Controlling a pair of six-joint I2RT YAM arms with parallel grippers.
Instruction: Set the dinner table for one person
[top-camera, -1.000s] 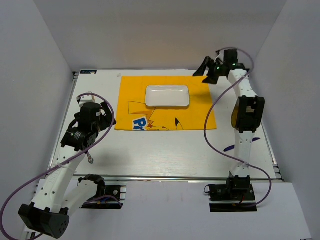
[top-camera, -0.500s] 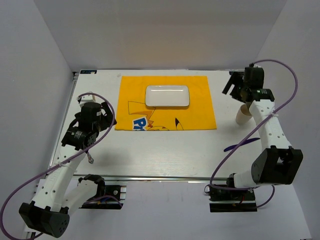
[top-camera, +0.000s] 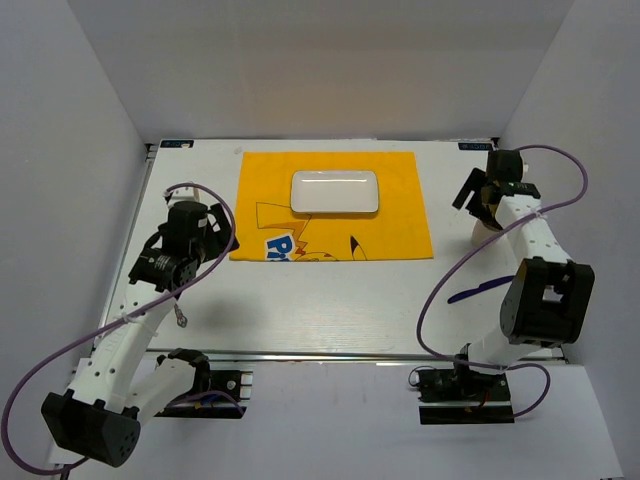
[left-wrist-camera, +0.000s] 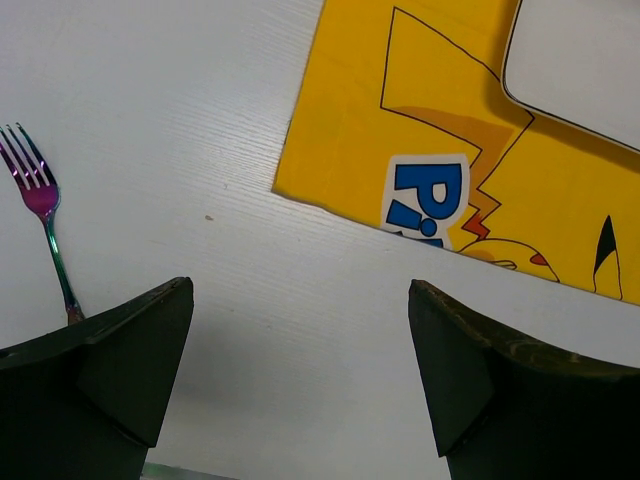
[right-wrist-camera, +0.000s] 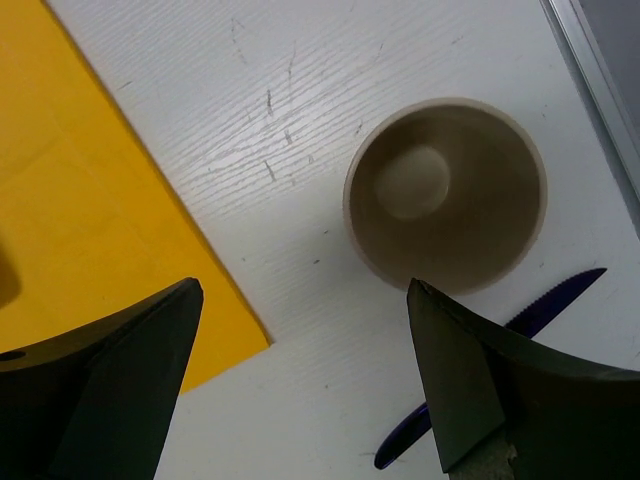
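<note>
The upright cup's empty opening fits a finger, so my right gripper will next come down onto the beige cup's mat-side rim (top-camera: 476, 224) (right-wrist-camera: 351, 212), open fingers straddling the cup's side.
The dinner table (top-camera: 330, 300) is a white top with a yellow cartoon mat (top-camera: 390, 215) lying on it and a white rectangular plate (top-camera: 334, 193) on the mat's far half. Left of the mat's near corner, my left gripper (top-camera: 212, 228) hovers open and empty; its wrist view shows a rainbow fork (left-wrist-camera: 45, 215) on the bare table to its left. My right gripper (top-camera: 470, 195) hangs open above a beige cup (right-wrist-camera: 445, 195), which stands upright just right of the mat (right-wrist-camera: 90, 200). A blue knife (right-wrist-camera: 560, 298) lies on the near side of the cup.
The metal rail (right-wrist-camera: 590, 80) of the table's right edge runs close to the cup. In the top view the knife (top-camera: 480, 291) lies near the right arm's lower link and the fork (top-camera: 181, 318) by the left arm. Grey walls enclose three sides.
My right arm has swung from the mat's far right corner out to the right and come over the cup. The left arm has shifted slightly toward the mat.
</note>
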